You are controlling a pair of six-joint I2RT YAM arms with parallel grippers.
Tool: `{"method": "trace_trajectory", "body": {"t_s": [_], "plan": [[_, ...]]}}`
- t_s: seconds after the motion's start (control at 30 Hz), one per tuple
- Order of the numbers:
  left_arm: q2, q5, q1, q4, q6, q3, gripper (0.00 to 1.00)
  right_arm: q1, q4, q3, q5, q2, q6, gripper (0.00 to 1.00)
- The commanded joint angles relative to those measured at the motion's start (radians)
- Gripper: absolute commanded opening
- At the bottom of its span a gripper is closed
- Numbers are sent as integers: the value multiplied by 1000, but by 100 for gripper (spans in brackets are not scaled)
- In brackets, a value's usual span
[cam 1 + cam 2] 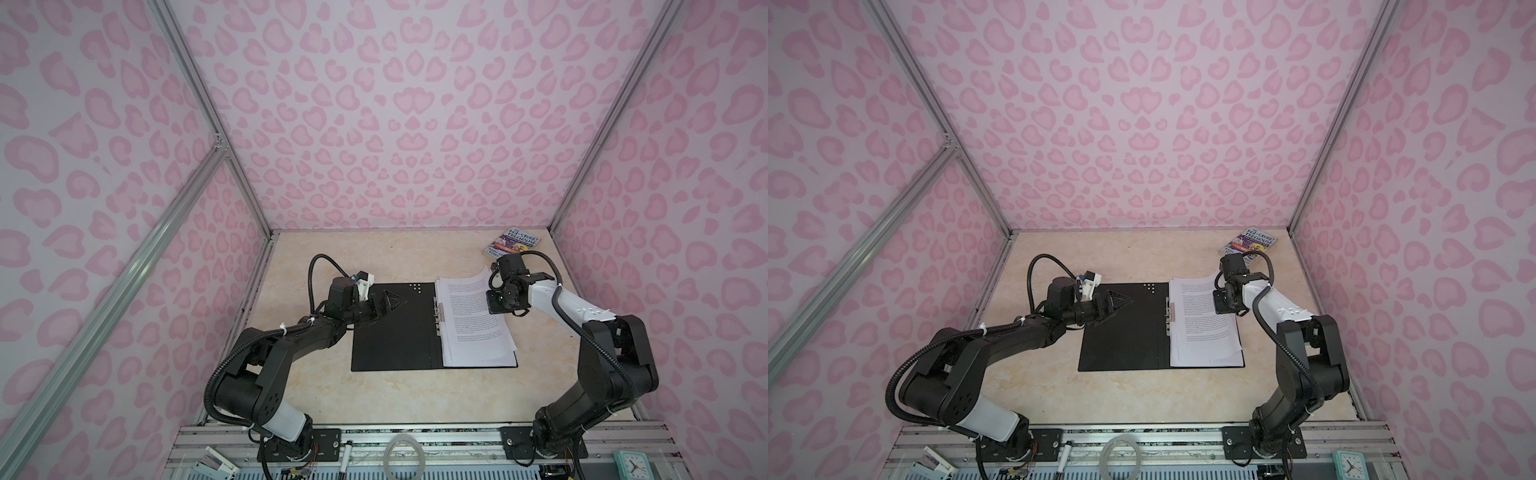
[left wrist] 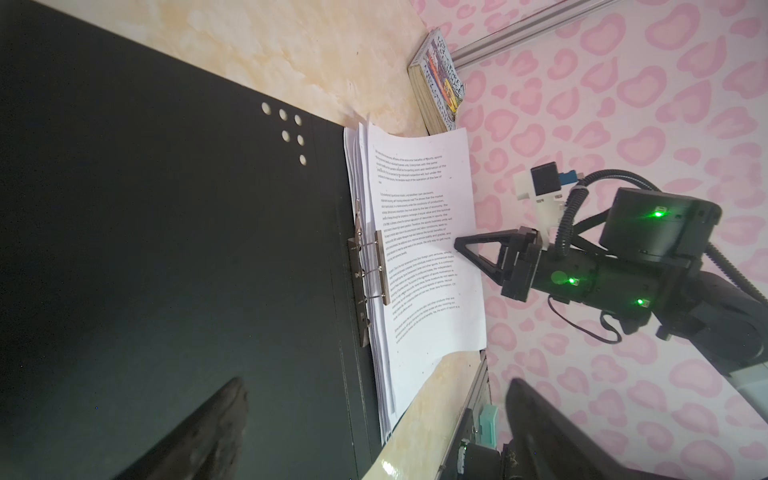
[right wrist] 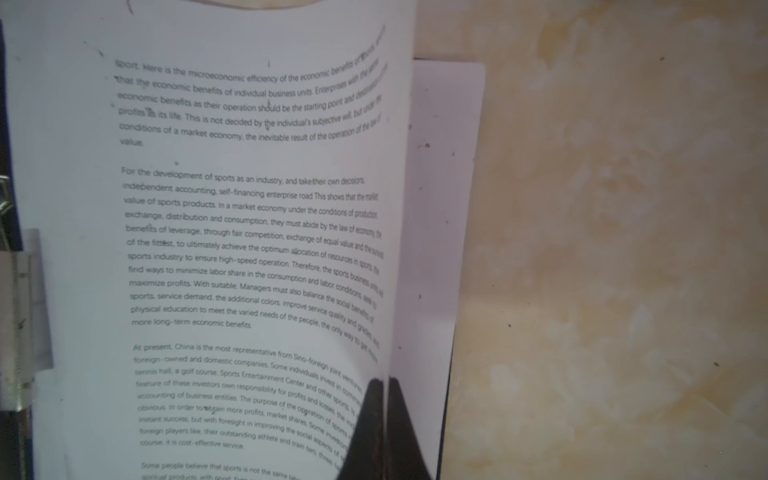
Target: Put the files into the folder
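My right gripper should next carry the curled edge toward the clip [image 1: 440, 309] and slightly back over the stacked files, then let go of it, because the rest of the stack is underneath.
The folder [image 1: 395, 332] [image 1: 1121, 332] [image 2: 166, 249] lies open and flat on the table, black inside up, with a metal clip [image 1: 440, 309] [image 2: 374, 270] at its spine. The files [image 1: 469, 328] [image 1: 1200, 332] [image 2: 424, 257] [image 3: 249, 249], white printed sheets, rest stacked on its right half. My right gripper [image 1: 492, 303] [image 1: 1219, 303] [image 2: 457, 243] [image 3: 386, 386] is shut on the right edge of the top sheet, which curls upward there. My left gripper [image 1: 384, 305] [image 1: 1115, 303] [image 2: 374, 436] stands open over the folder's bare left half, holding nothing.
A small colourful paperback book [image 1: 513, 245] [image 1: 1252, 245] [image 2: 440, 79] lies at the back right corner, just behind the right wrist. Pink patterned walls close in three sides. A tape ring [image 1: 405, 455] and a teal clock [image 1: 631, 465] sit on the front rail.
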Motion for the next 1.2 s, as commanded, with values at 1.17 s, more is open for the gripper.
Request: {"method": "trace_trajectory", "body": {"t_s": [1.17], "plan": [[56,21,-1,33,-21,13,98,38,-21,-35,-73,-4,41,4]]}}
